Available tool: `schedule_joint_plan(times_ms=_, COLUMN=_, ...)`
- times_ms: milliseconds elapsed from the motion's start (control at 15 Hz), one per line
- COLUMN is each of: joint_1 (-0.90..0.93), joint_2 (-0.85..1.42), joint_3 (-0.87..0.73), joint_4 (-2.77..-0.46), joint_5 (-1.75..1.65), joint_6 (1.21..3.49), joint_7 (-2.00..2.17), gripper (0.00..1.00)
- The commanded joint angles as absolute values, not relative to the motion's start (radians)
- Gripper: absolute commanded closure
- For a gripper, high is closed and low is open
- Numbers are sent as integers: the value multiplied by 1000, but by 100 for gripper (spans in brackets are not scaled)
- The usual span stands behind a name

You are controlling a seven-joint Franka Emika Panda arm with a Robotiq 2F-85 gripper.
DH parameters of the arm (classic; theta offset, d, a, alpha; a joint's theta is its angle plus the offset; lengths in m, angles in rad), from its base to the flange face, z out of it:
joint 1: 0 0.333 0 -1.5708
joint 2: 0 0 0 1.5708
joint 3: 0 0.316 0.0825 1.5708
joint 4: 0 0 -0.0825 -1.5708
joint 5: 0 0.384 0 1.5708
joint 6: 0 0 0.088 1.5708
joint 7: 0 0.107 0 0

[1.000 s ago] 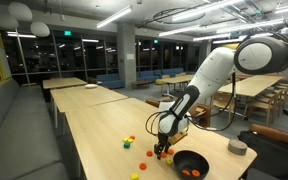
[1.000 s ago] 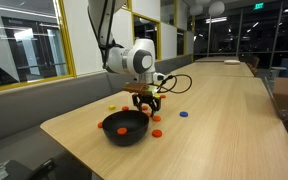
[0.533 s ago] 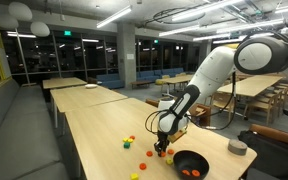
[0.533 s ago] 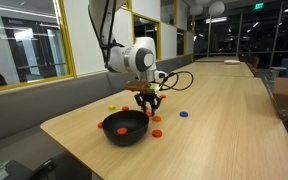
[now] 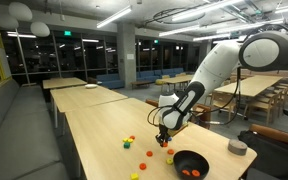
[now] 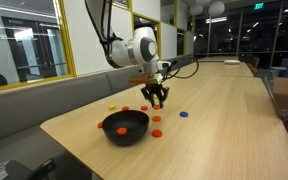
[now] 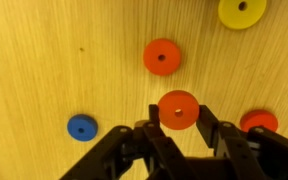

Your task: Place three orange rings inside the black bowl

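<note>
My gripper is holding the orange ring, which still hangs beside the black bowl. Next I will carry it across the table, over the open middle of the bowl, and let it go.
My gripper (image 7: 178, 125) is shut on an orange ring (image 7: 178, 109) and holds it above the wooden table. It shows lifted in both exterior views (image 5: 163, 136) (image 6: 156, 100), beside and above the black bowl (image 5: 191, 160) (image 6: 125, 128). Two more orange rings (image 7: 162, 57) (image 7: 259, 122) lie on the table below. In an exterior view, orange rings (image 6: 156, 132) lie close to the bowl. Some orange pieces (image 5: 190, 172) lie inside the bowl.
A blue piece (image 7: 82, 127) (image 6: 182, 113) and a yellow ring (image 7: 241, 10) lie on the table. More yellow and green pieces (image 5: 129, 140) sit farther along. A small grey container (image 5: 237, 147) stands beyond the bowl. The table edge runs near the bowl.
My gripper has risen from the table surface with the orange ring between its fingers and shifted slightly away from the bowl.
</note>
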State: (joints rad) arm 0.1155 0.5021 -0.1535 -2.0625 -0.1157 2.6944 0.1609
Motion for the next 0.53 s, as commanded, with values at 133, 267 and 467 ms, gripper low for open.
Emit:
schedule_joint_plan(times_ms=133, joint_1=214, joint_2=316, joint_3=-263, joint_4=-2176, joint_5=-288, joint_6=2601, joint_7=383, gripper=76)
schedule_joint_plan(times_ms=267, joint_1=210, joint_2=255, joint_3=-253, joint_4=-2216, joint_5=-334, joint_6=2521, joint_7=424, gripper=76)
schedule_joint_plan(times_ms=467, joint_1=174, joint_2=169, joint_3=-196, joint_4=-2268, joint_5=-324, joint_6=2374, joint_7=425, gripper=76)
